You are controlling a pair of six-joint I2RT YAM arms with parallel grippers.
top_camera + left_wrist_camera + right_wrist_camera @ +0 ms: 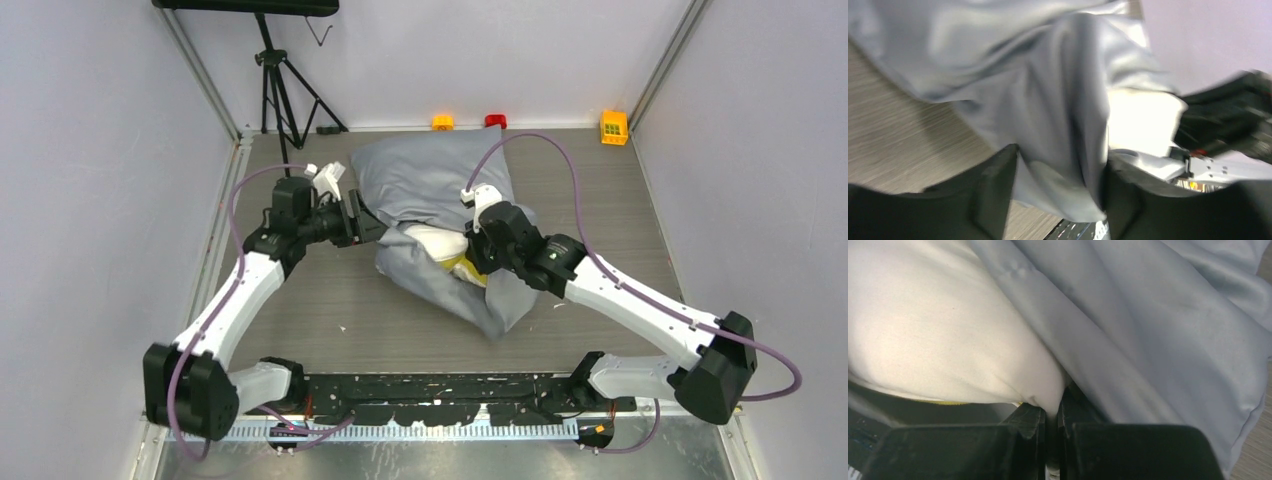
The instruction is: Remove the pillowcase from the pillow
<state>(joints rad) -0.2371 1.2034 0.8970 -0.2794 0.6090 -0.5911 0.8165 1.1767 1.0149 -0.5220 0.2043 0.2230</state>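
The right gripper will next pull to the left in the top view across the pillowcase's opening and let go of the pillow's corner, because the pillowcase still drapes over it.
The grey-blue pillowcase (425, 180) lies crumpled mid-table, its open end turned toward the arms. The pillow (443, 243) pokes out of that opening, white with a yellow edge. My left gripper (370, 228) is at the case's left edge; in the left wrist view (1060, 185) a bunched fold of the pillowcase (1048, 110) fills the gap between its fingers (993, 192). My right gripper (472, 255) is at the opening; in the right wrist view (1052, 415) its jaws are pinched on a corner of the white pillow (938, 330), with the pillowcase (1158, 330) draped to the right.
A tripod (280, 85) stands at the back left. Small orange (442, 122), red (495, 121) and yellow (614, 126) blocks sit along the back wall. Walls close in on both sides. A black rail (450, 390) runs along the near edge.
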